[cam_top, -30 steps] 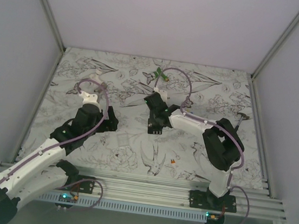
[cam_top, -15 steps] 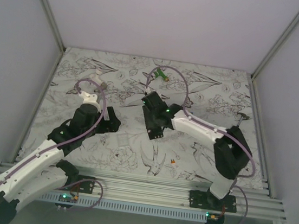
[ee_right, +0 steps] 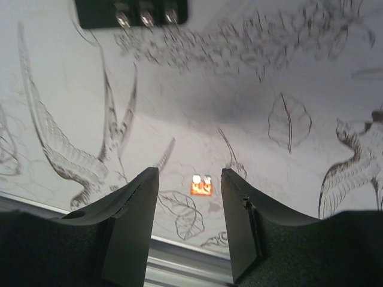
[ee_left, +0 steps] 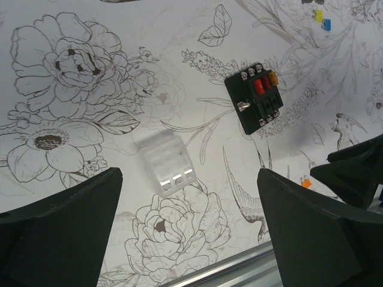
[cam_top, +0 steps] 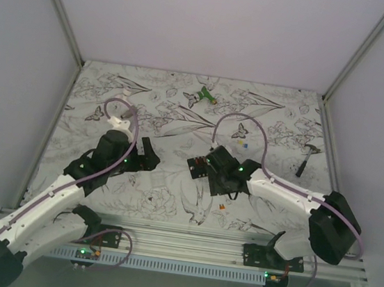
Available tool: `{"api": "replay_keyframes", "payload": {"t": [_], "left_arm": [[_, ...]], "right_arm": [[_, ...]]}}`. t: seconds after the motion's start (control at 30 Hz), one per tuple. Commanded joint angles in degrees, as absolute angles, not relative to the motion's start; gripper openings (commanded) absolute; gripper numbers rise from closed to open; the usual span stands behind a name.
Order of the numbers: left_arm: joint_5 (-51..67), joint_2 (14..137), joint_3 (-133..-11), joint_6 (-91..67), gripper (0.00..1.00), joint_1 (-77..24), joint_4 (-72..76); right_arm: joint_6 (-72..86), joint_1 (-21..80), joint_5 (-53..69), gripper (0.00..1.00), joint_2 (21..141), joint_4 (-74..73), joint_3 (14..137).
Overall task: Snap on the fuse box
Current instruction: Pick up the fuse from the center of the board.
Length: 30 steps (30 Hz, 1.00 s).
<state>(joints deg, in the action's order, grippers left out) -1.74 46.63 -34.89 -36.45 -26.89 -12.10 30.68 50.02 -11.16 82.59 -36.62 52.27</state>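
Note:
I should next lower the open fingers of my right gripper backward around the tiny orange fuse (cam_top: 222, 207) (ee_right: 201, 185) and close them, because it is below my right gripper and back toward the base.
The fuse box (ee_left: 254, 97) is a small black block with red and orange fuses in its top, lying flat on the flower-print table (cam_top: 180, 124). It also shows as the fuse box (cam_top: 197, 166) and the fuse box (ee_right: 131, 12). A clear plastic cover (ee_left: 164, 162) lies loose left of it. My left gripper (ee_left: 188, 176) hangs wide open above the cover, holding nothing. My right gripper (ee_right: 190, 173) is open and empty, above a tiny orange fuse (ee_right: 201, 185). In the top view the left gripper (cam_top: 145, 155) and right gripper (cam_top: 224, 189) flank the box.
A green-and-white tool (cam_top: 203, 94) lies at the back middle. Small yellow and blue fuses (ee_left: 322, 18) sit beyond the box. A dark tool (cam_top: 304, 164) lies at the right. The metal rail (cam_top: 187, 241) runs along the near edge, and grey walls enclose the table.
My right gripper has opened and swung from the table's middle toward the near edge, leaving the fuse box lying free. The left arm has shifted only slightly.

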Motion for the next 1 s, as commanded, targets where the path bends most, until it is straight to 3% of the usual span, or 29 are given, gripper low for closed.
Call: {"api": "replay_keyframes", "payload": {"t": [0.0,0.57,0.97], "left_arm": [[0.9,48.1,-36.9,-37.4,1.00,-26.6,-12.9],[2.9,50.8,-37.5,-38.5,1.00,-26.6,-12.8],[3.2,51.3,-37.5,-38.7,1.00,-26.6,-12.8]], "right_arm": [[34.8,50.3,-9.8,0.52,78.7,-37.9,48.2],[38.1,54.0,-9.2,0.49,81.0,-35.4,42.3],[38.3,54.1,-10.8,0.40,84.1,-33.6,41.2]]}}
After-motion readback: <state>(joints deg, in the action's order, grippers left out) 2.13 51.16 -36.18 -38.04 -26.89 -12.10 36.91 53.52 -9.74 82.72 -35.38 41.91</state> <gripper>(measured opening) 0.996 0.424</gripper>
